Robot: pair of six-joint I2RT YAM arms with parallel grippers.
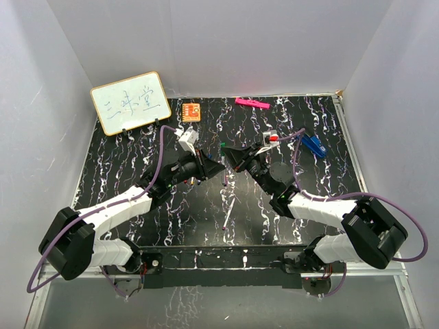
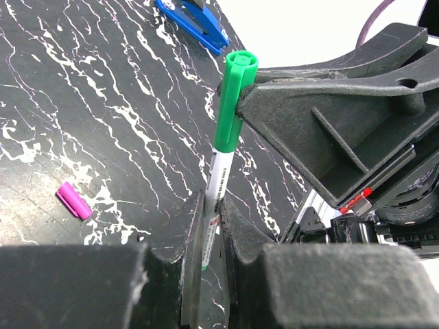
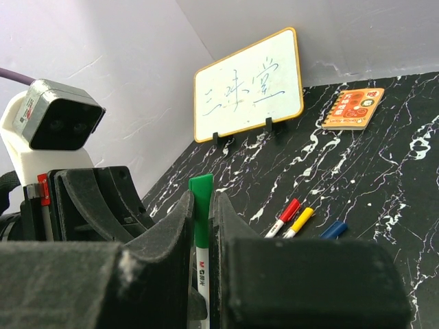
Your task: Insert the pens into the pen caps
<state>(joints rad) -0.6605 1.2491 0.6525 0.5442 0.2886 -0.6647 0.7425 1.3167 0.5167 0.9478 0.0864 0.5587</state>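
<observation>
The pen comes down next as my left gripper tips downward, lowers and releases it on the bare tabletop (image 1: pixel 212 182) beside the purple cap, as that spot lies below.
Both grippers meet above the middle of the table on one green pen. My left gripper (image 2: pixel 214 205) is shut on its white barrel (image 2: pixel 218 171). My right gripper (image 3: pixel 203 199) is shut on the green cap (image 3: pixel 201 205), which sits on the pen's tip and also shows in the left wrist view (image 2: pixel 235 96) and the top view (image 1: pixel 224 144). A purple cap (image 2: pixel 73 200) lies loose on the table. An uncapped pen with a purple tip (image 1: pixel 229 212) lies in front of the grippers. A red-capped pen (image 3: pixel 285 216), a yellow-capped pen (image 3: pixel 300 221) and a blue-capped pen (image 3: pixel 333 229) lie together.
A whiteboard (image 1: pixel 130 103) stands at the back left with an orange notebook (image 1: pixel 191 111) beside it. A flat pink bar (image 1: pixel 252 103) lies at the back edge. A blue clip-like piece (image 1: pixel 314 144) lies at the right. White walls enclose the black marbled table (image 1: pixel 137 147).
</observation>
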